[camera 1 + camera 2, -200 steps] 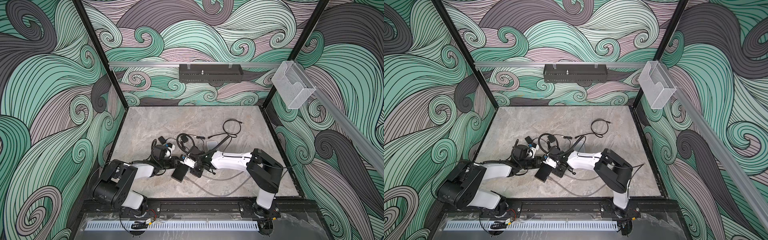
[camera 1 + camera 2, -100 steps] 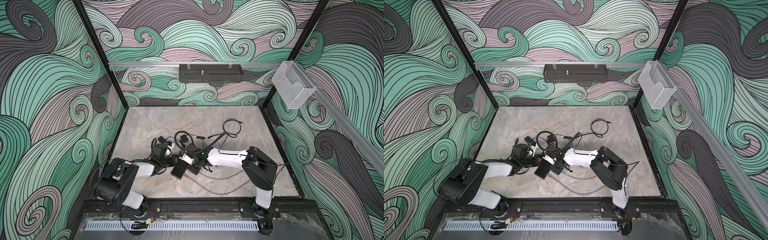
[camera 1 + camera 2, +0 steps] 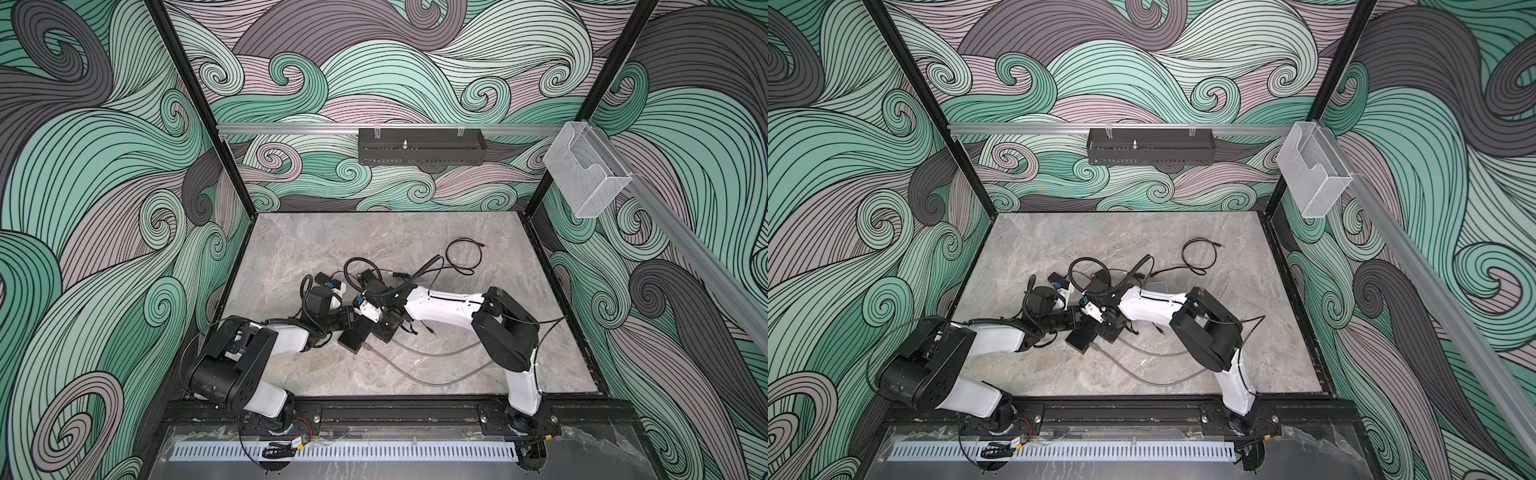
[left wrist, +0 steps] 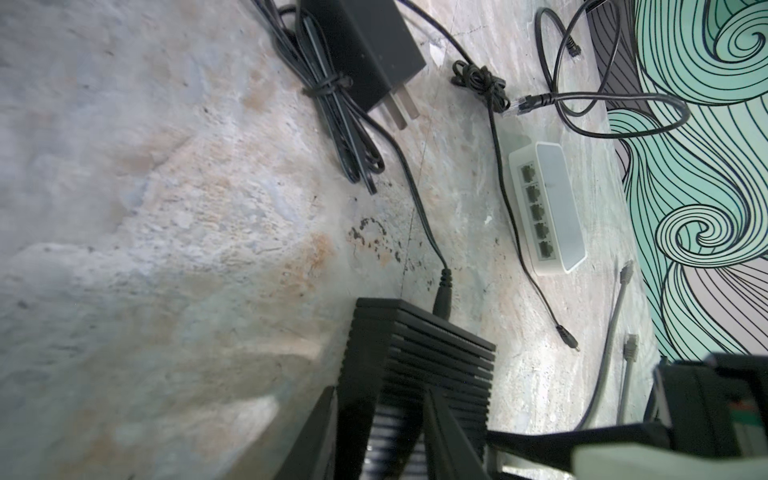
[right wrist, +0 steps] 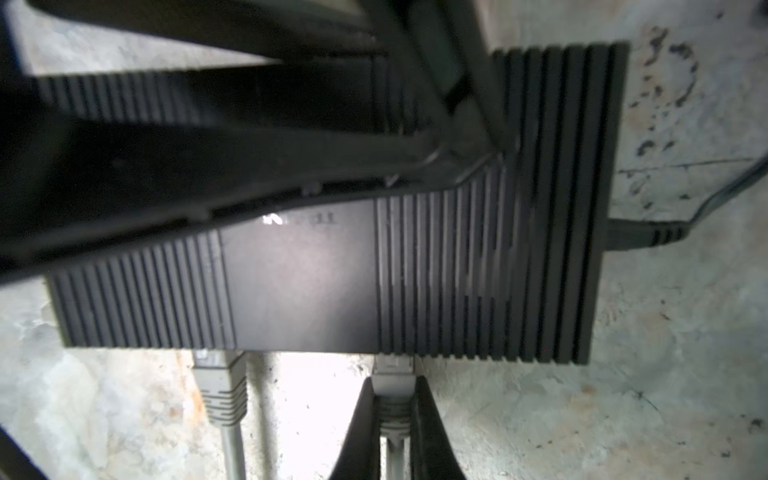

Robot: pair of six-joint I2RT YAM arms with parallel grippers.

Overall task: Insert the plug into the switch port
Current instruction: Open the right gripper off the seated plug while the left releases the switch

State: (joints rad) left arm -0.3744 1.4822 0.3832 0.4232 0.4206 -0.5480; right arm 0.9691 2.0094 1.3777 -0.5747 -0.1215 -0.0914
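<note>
I won't push the grey plug in my right gripper any further toward the switch [image 5: 299, 282]. I will let go of the plug next, because it already sits in the port at the switch's edge [image 5: 394, 356].
The switch [image 5: 299, 282] is a black ribbed box lying on the stone floor, also visible in both top views [image 3: 354, 337] [image 3: 1080, 340]. My left gripper [image 4: 382, 419] is shut on it, one finger on either side of its end. My right gripper [image 5: 392, 386] is shut on the grey plug [image 5: 392, 372]. The plug's clear tip sits in a port at the switch's edge. A second grey plug [image 5: 220, 386] sits in a port beside it. In both top views the two grippers [image 3: 347, 322] [image 3: 384, 332] meet at the switch near the floor's middle.
A thin black power lead [image 4: 442, 291] enters the switch's far side. On the floor beyond lie a black power adapter [image 4: 365, 45], a white box with several ports [image 4: 548, 208], loose black cables [image 4: 582, 99] and grey cables [image 3: 436, 353]. A black tray [image 3: 419, 145] hangs on the back wall.
The right arm has edged a little to the left toward the switch, its elbow following. The left arm has barely moved, and the switch has shifted a little to the back and left. Both grips are unchanged.
</note>
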